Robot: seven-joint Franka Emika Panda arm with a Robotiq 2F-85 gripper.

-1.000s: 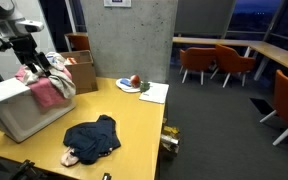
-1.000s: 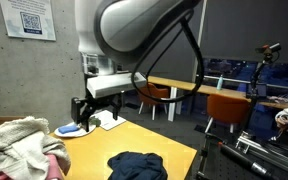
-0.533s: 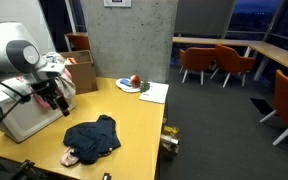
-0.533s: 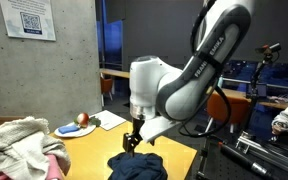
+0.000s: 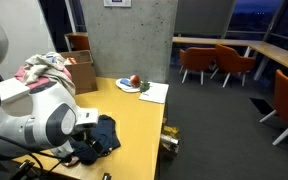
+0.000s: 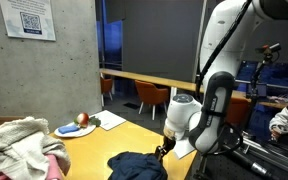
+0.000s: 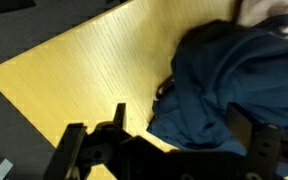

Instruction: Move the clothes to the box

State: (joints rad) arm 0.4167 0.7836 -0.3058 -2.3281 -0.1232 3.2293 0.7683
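Note:
Next, my gripper should move down and to the right in the wrist view, onto the crumpled folds of the navy garment, because most of the navy garment is below it on that side.
A dark navy garment [image 5: 102, 133] [image 6: 136, 165] lies crumpled on the wooden table [image 5: 134, 125]. My gripper [image 7: 189, 135] [image 6: 162, 152] hangs open just above it. One finger [image 7: 119, 115] is over bare wood at the cloth's edge and the other sits over the cloth; nothing is held. A pile of pink, white-grey and printed clothes [image 5: 44, 68] [image 6: 19, 145] is heaped in a box at the table's far side. The box under that pile is partly hidden behind my arm [image 5: 39, 120]. A pale scrap [image 7: 274, 15] shows beside the navy cloth.
A brown cardboard box [image 5: 81, 70] stands by the concrete pillar. A plate with an apple [image 5: 132, 83] [image 6: 79, 124] and a white sheet of paper [image 5: 154, 92] lie near the table's far corner. Orange chairs [image 5: 209, 62] and desks stand beyond the table edge.
My arm has swung away from the clothes pile, across the table, and dropped down over the navy garment. The gripper stayed open throughout.

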